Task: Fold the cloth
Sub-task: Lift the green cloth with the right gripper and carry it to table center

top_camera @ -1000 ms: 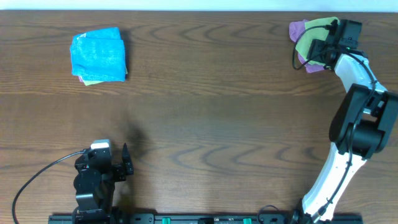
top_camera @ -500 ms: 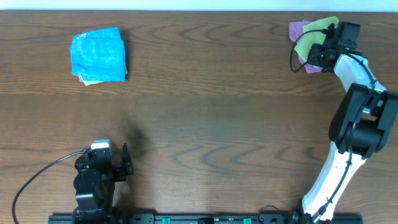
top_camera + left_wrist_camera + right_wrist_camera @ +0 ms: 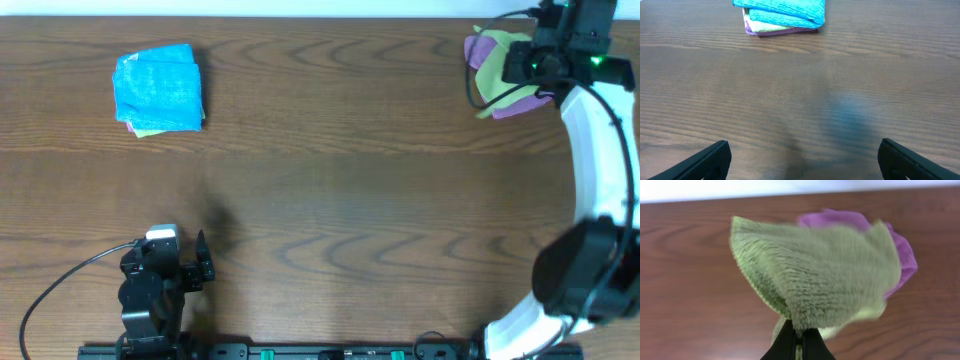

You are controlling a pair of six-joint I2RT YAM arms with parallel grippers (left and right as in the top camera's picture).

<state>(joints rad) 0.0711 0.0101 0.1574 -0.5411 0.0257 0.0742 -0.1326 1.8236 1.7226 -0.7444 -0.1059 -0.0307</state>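
My right gripper first carries the lime-green cloth to the left in the overhead view and back next, turning, to get it over the table's bare middle (image 3: 352, 172).
The lime-green cloth (image 3: 497, 64) hangs bunched at the table's far right back corner, raised off a purple cloth (image 3: 516, 106) beneath it. My right gripper (image 3: 530, 66) is shut on it. In the right wrist view the cloth (image 3: 825, 265) fans out from the pinched fingertips of the right gripper (image 3: 799, 341), with the purple cloth (image 3: 903, 255) showing behind it. My left gripper (image 3: 204, 263) rests near the front left edge, far from the cloth. Its jaws stand wide open in the left wrist view, with nothing between them (image 3: 805, 159).
A bright blue folded cloth (image 3: 158, 87) lies at the back left on top of other folded cloths; the left wrist view shows this stack (image 3: 782, 10) straight ahead. The table's back edge runs just beyond the right gripper.
The right gripper has shut on the green cloth and lifted it, and the arm has risen, its elbow drawing back toward the front edge. The left arm has not moved.
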